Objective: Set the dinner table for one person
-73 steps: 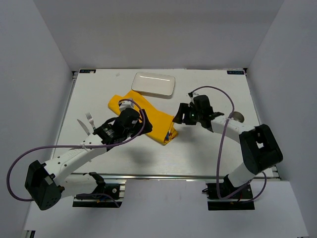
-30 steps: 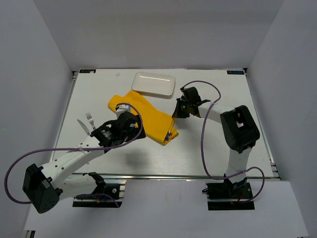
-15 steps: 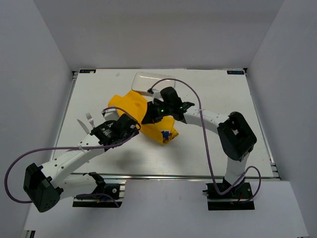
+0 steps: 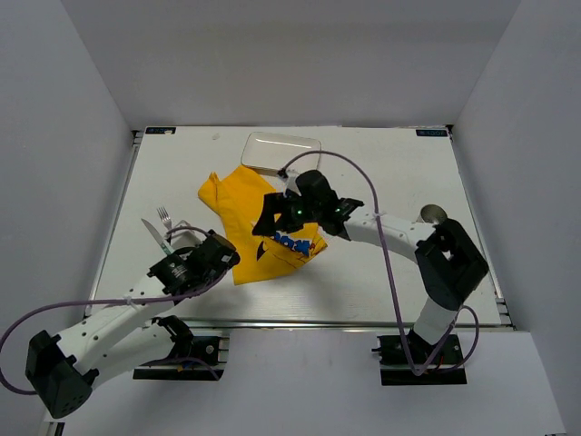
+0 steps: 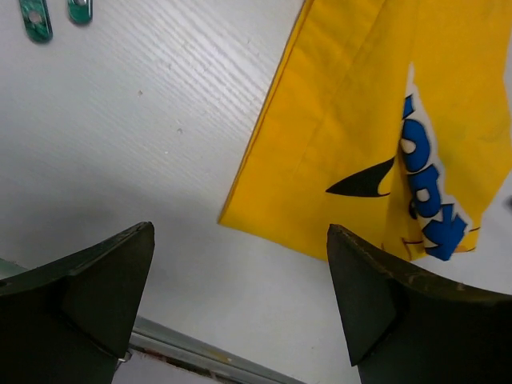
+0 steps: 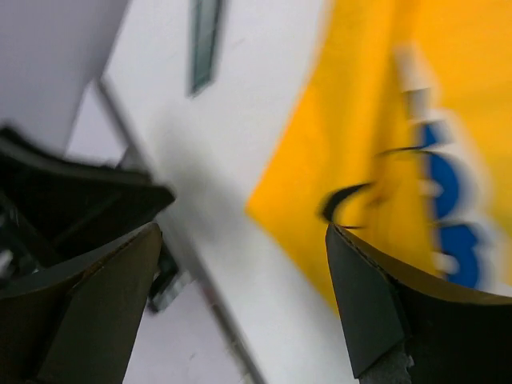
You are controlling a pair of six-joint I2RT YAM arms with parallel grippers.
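Note:
I should next move my right gripper away from the fork and down onto the placemat's edge (image 4: 322,243) on the side farther from the fork.
The dinner table (image 4: 399,263) is a white top with a metal rail along its near edge. A yellow printed placemat (image 4: 259,227) lies rumpled and partly unfolded left of centre. My right gripper (image 4: 272,218) hovers over its middle, jaws wide apart and empty; its wrist view is blurred and shows the placemat (image 6: 400,160) and the table (image 6: 264,80). My left gripper (image 4: 221,252) is open and empty at the placemat's near-left corner. In the left wrist view, the placemat's corner (image 5: 352,120) lies ahead of the fingers (image 5: 96,296) on bare table (image 5: 120,120).
A small white rectangular plate (image 4: 281,151) sits at the back, just beyond the placemat. A fork (image 4: 165,218) and a knife (image 4: 154,234) lie at the left beside my left arm. A round cup stands at the right. The rail (image 5: 200,356) is close under my left gripper.
My right arm has moved a little left, from the placemat's right edge to over its middle. The placemat has spread toward the near left. My left gripper has drawn back toward the near edge.

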